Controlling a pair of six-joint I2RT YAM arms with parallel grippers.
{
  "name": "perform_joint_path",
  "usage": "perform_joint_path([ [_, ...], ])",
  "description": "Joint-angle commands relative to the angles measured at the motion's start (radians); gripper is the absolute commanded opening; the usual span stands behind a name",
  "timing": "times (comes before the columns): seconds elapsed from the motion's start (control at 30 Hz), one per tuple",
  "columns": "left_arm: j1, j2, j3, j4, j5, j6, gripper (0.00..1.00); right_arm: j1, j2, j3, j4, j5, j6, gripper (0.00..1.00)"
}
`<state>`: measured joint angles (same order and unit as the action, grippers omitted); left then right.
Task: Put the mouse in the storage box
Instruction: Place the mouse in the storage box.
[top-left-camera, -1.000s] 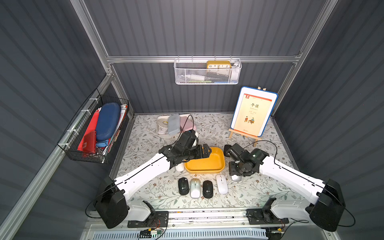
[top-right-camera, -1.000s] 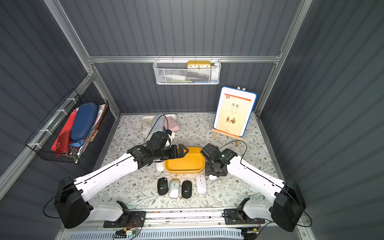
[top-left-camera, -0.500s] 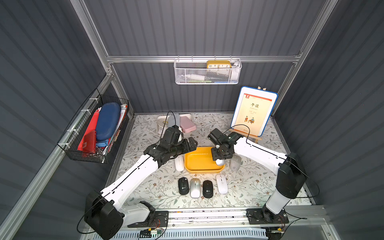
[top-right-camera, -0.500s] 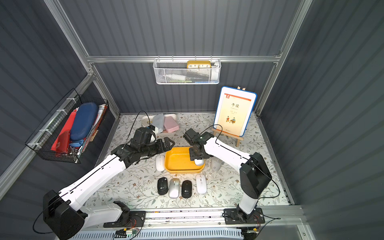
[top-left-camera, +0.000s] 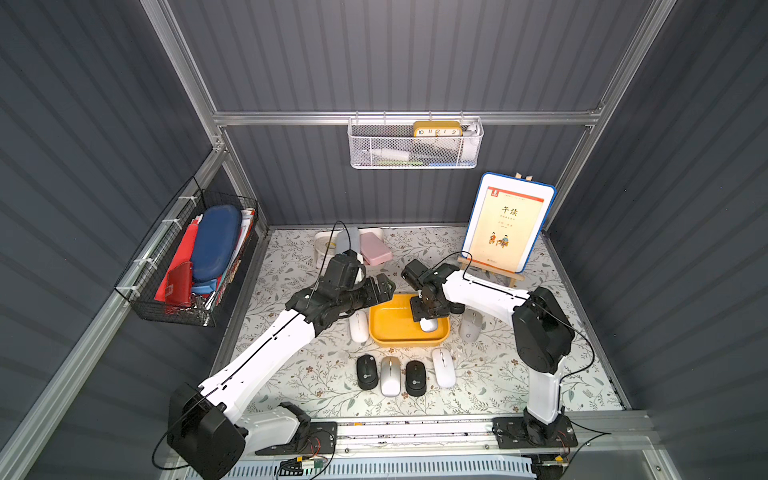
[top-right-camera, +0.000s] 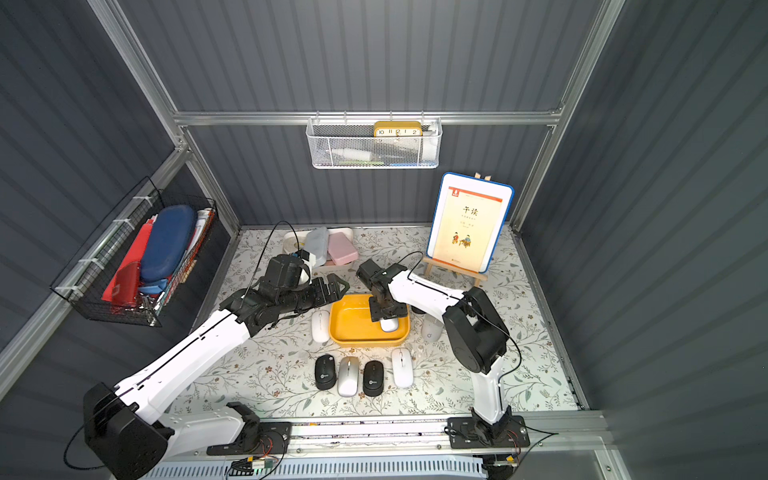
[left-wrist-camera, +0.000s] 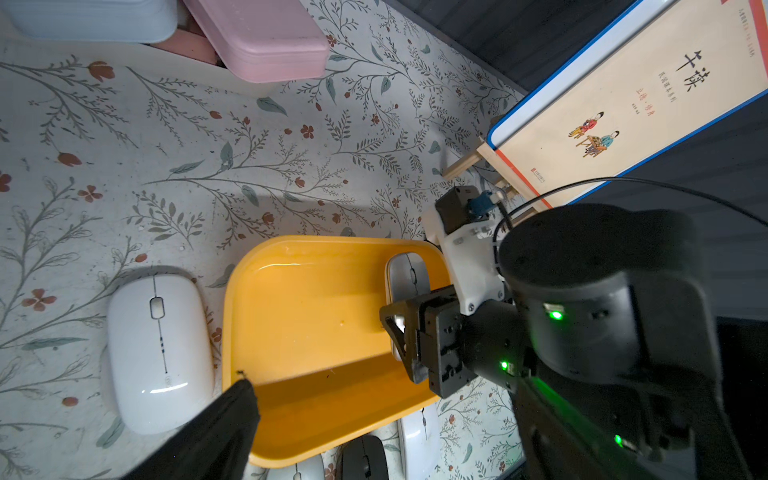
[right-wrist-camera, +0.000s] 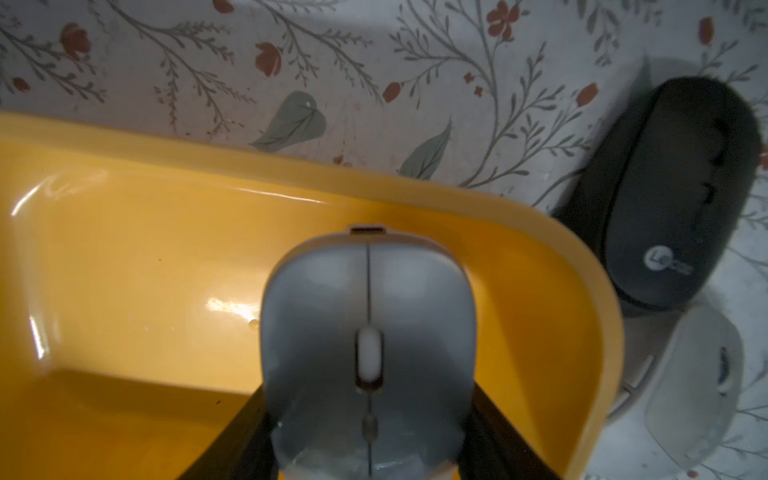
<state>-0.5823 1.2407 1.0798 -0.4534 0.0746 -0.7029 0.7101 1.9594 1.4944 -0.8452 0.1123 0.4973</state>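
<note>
Next, my right gripper lowers the silver-grey mouse (top-left-camera: 429, 325) to the yellow box's bottom below and releases it there, since I hold the mouse within the box's rim.
The storage box (top-left-camera: 390, 322) (top-right-camera: 353, 322) is a shallow yellow tub in the middle of the floral mat. My right gripper (top-left-camera: 430, 316) (top-right-camera: 388, 316) reaches down into its right end, shut on a silver-grey mouse (top-left-camera: 429, 325) (top-right-camera: 389, 325). In the right wrist view the mouse (right-wrist-camera: 368, 324) sits between both black fingers (right-wrist-camera: 245, 432), over the yellow box floor (right-wrist-camera: 124, 291). The left wrist view shows the same mouse (left-wrist-camera: 407, 272) inside the box (left-wrist-camera: 307, 316). My left gripper (top-left-camera: 384, 286) (top-right-camera: 338, 289) hangs open beside the box's far left corner, holding nothing.
A white mouse (top-left-camera: 358, 326) lies left of the box; a pale mouse (top-left-camera: 471, 325) and a black one (right-wrist-camera: 673, 199) lie on its right. Several mice (top-left-camera: 390, 375) line up in front. A pink case (top-left-camera: 375, 248) and an easel book (top-left-camera: 509, 224) stand behind.
My right gripper has carried the silver-grey mouse leftward from the mat beside the box to inside it. The left gripper has drawn back a little from over the box, still open.
</note>
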Motion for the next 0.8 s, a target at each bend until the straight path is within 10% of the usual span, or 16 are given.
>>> perform_joint_path([
  [0.0,0.002,-0.024,0.029,-0.027,0.013,0.021,0.99,-0.02,0.004,0.035,0.001,-0.03,0.027,0.49],
  [0.77,0.002,-0.046,0.015,-0.023,0.042,0.034,0.99,-0.029,0.145,0.099,-0.102,-0.079,0.092,0.52],
])
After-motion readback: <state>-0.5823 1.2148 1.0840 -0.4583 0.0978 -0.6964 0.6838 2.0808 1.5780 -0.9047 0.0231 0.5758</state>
